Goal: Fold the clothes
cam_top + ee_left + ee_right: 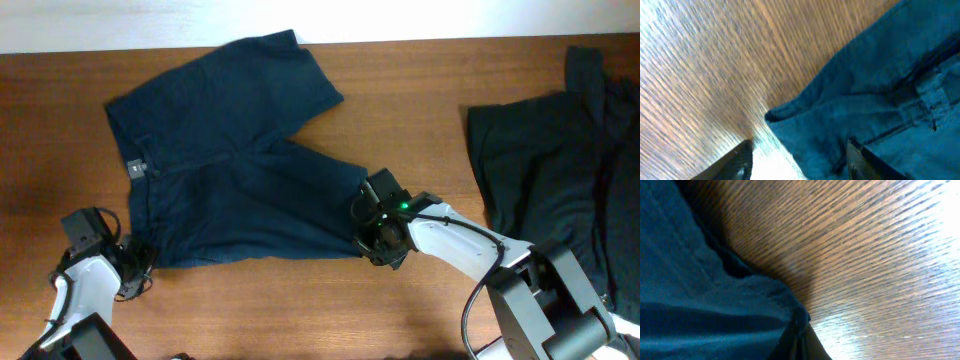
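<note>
The far leg lies flat outward of the held hem, so the robot will lift its right gripper, carry it outward over that leg's hem end (308, 82) and release the cloth from above.
Dark navy shorts (230, 170) lie flat on the wooden table, waistband to the left, legs to the right. My left gripper (138, 266) is at the near waistband corner. In the left wrist view it (800, 162) is open, with the shorts' corner (805, 120) lying between its fingers. My right gripper (374, 246) is at the near leg's hem corner. In the right wrist view it (801, 342) is shut on the dark hem (740, 305).
A pile of dark clothes (560, 160) lies at the right side of the table, reaching its right edge. Bare wood (280, 310) runs along the near edge between the arms. The white wall edge lies beyond the far side.
</note>
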Controlling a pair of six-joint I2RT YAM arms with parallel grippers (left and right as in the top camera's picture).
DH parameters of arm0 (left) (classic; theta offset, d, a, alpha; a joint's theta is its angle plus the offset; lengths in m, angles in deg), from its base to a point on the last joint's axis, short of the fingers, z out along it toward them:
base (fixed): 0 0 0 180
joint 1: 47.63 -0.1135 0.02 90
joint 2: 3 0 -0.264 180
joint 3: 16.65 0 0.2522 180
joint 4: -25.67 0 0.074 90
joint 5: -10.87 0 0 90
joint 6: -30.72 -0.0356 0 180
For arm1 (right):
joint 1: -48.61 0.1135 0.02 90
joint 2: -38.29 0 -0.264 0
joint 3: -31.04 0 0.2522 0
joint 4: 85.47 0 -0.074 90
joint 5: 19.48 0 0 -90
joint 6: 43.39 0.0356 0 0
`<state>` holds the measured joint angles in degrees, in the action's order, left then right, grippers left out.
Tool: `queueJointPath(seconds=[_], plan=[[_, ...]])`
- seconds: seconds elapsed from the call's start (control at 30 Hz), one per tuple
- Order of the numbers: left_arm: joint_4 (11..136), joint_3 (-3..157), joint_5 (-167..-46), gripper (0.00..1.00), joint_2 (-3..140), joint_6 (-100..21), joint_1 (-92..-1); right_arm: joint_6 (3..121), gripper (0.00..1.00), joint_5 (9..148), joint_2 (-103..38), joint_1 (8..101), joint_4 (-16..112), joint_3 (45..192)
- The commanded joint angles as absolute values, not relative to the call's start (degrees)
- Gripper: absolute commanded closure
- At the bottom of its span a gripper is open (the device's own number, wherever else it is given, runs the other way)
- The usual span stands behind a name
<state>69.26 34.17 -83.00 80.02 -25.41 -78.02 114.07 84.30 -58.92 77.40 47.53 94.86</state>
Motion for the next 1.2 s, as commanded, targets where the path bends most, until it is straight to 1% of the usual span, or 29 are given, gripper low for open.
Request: queueJointPath(seconds=[0.0, 0.03, 0.07, 0.1, 0.13, 0.2, 0.23, 0.33, 0.37, 0.43, 0.47, 0.53, 0.6, 0.7, 0.73, 0.83, 0.9, 0.97, 1.07, 1.1, 1.17], plan=[[70.33, 33.74, -83.86, 0.34, 79.80, -25.41, -78.06, 114.10, 0.96, 83.79, -58.59, 77.45, 47.08, 94.29], [69.50, 33.74, -83.84, 0.35, 79.80, -25.41, -78.06, 114.10, 0.96, 83.79, -58.59, 77.45, 47.08, 94.29], [68.38, 33.56, -83.81, 0.37, 79.85, -25.41, -78.06, 114.10, 0.96, 83.82, -58.59, 77.45, 47.03, 94.29], [65.23, 32.43, -83.88, 0.45, 80.04, -25.39, -78.02, 114.10, 0.96, 83.82, -58.59, 77.45, 46.88, 94.29], [63.09, 31.18, -84.08, 0.48, 80.37, -25.39, -78.00, 114.10, 0.96, 83.82, -58.59, 77.45, 46.66, 94.29], [61.74, 29.50, -84.25, 0.76, 80.53, -25.41, -78.00, 114.12, 0.96, 83.84, -58.59, 77.45, 46.42, 94.29], [61.69, 29.47, -84.29, 0.98, 80.50, -25.41, -78.00, 114.14, 0.96, 83.79, -58.59, 77.45, 46.42, 94.29], [61.52, 30.06, -86.17, 0.99, 80.50, -25.50, -78.02, 114.07, 0.96, 83.18, -58.02, 75.92, 44.78, 94.42], [62.26, 32.23, -90.96, 0.99, 80.50, -27.75, -78.02, 112.89, 0.96, 81.43, -56.14, 73.27, 41.83, 94.42], [71.11, 39.14, -97.26, 0.99, 80.48, -31.66, -76.90, 104.63, 0.96, 80.30, -49.59, 67.57, 38.33, 94.42], [76.40, 42.39, -98.63, 0.99, 80.44, -33.63, -74.32, 101.75, 0.96, 80.30, -45.43, 65.05, 36.67, 94.42], [85.10, 46.35, -98.85, 0.99, 79.65, -37.63, -65.76, 99.28, 0.96, 80.27, -37.54, 60.64, 32.26, 94.62], [90.46, 47.00, -98.85, 0.99, 77.18, -38.04, -60.23, 97.38, 0.96, 79.51, -29.33, 56.22, 25.48, 94.62], [96.42, 47.00, -98.87, 0.99, 70.58, -39.53, -59.37, 96.11, 0.96, 77.28, -19.23, 52.70, 15.49, 94.62], [99.38, 47.00, -97.74, 0.99, 66.10, -40.16, -59.39, 96.11, 0.96, 77.08, -16.10, 52.49, 12.50, 94.62], [104.12, 47.11, -94.44, 0.99, 56.72, -41.69, -59.37, 96.13, 0.96, 76.84, -9.06, 52.49, 7.06, 94.62], [106.19, 47.22, -93.69, 0.99, 54.54, -42.28, -59.37, 96.11, 0.96, 76.84, -4.96, 52.49, 5.90, 94.82], [107.92, 48.93, -93.69, 0.99, 54.36, -42.94, -59.37, 96.06, 0.96, 74.09, -2.86, 52.49, 4.06, 97.72], [108.34, 57.58, -89.67, 0.99, 55.43, -43.55, -59.39, 86.32, 0.96, 72.12, -6.11, 52.49, 9.31, 105.85], [107.42, 60.95, -87.59, 0.99, 56.53, -43.53, -59.39, 83.93, 0.96, 72.17, -9.26, 52.49, 11.78, 108.43], [103.86, 65.84, -87.62, 0.99, 60.79, -40.38, -59.39, 76.52, 0.96, 72.17, -20.93, 52.49, 18.16, 116.17]])
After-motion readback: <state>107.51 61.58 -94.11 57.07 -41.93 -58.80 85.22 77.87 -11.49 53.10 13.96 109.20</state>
